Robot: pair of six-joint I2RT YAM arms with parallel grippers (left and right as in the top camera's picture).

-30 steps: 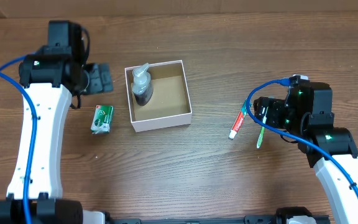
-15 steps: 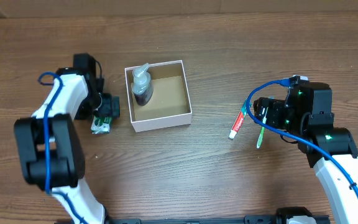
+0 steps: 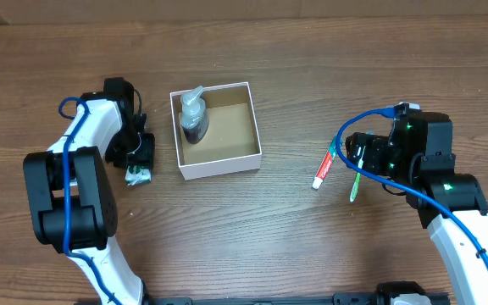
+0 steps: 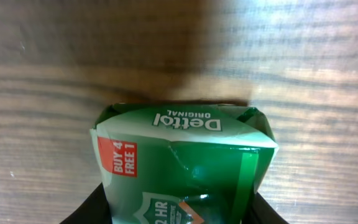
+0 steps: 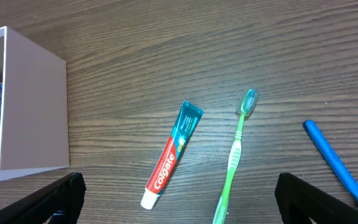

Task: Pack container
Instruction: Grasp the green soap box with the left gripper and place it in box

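The container's brown bottom is bare to the right of the pump bottle, so my left gripper will next lift over the container's side, past the pump bottle (image 3: 193, 119), and lower to release the soap pack there.
The container (image 3: 220, 163), a white-walled box with a brown inside, sits at the middle of the table with a clear pump bottle (image 3: 193, 119) standing in its left part. Left of it lies a green Dettol soap pack (image 3: 137, 176). My left gripper (image 3: 140, 156) is down over the pack. In the left wrist view its fingers press both sides of the soap pack (image 4: 185, 149), so the left gripper (image 4: 179, 213) is shut on it. My right gripper (image 5: 179, 190) stands wide open above a Colgate toothpaste tube (image 5: 171, 154) and a green toothbrush (image 5: 235, 155), touching neither.
The toothpaste (image 3: 323, 169) and toothbrush (image 3: 355, 185) lie right of the container, under the right gripper (image 3: 354, 157). A blue handle lies on the table in the right wrist view at the right. The container's white wall (image 5: 36, 112) shows at that view's left edge.
The left arm has swung down from the back left onto the soap pack, and its gripper has gone from open to closed around it. The right arm has not moved.
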